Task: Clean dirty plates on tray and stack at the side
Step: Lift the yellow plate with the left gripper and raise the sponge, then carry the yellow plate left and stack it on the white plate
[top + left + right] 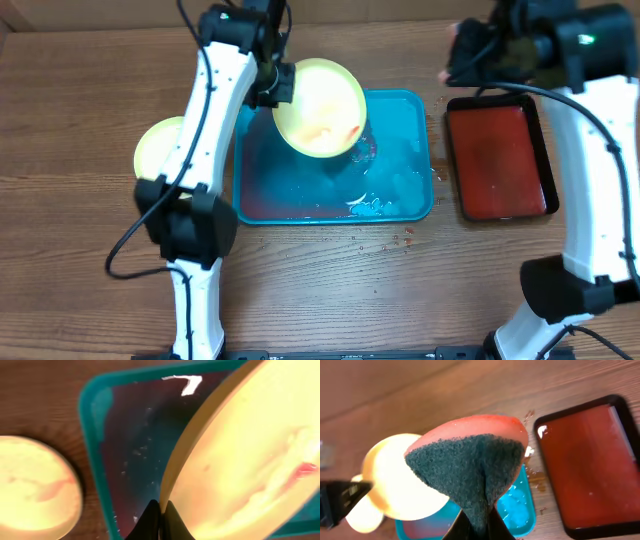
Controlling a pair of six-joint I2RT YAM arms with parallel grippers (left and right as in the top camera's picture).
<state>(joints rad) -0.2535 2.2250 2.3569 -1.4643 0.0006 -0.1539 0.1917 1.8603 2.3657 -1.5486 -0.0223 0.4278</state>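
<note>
I need to move my left gripper across and down next and release its plate onto the second yellow-green plate (pixel 158 150) (pixel 36 489), because that plate is below and to the left in the overhead view.
My left gripper (pixel 272 82) (pixel 161 510) is shut on the rim of a yellow-green rimmed plate (pixel 320 108) (pixel 240 460). It holds the plate tilted above the turquoise tray (pixel 415 205) (pixel 92 425). A red smear shows on the plate's white centre. A second yellow-green plate (pixel 158 147) (pixel 35 485) lies on the table left of the tray, partly under my left arm. My right gripper (pixel 470 55) (pixel 477 522) is shut on a sponge (pixel 470 465) with a green scouring face and an orange back, held high at the back right. The mint-blue rimmed plate is out of view.
A red tray with a black rim (pixel 498 160) (pixel 592 465) lies right of the turquoise tray. Wet foam and reddish water sit in the turquoise tray. Small drops and crumbs dot the wood in front of it (pixel 400 240).
</note>
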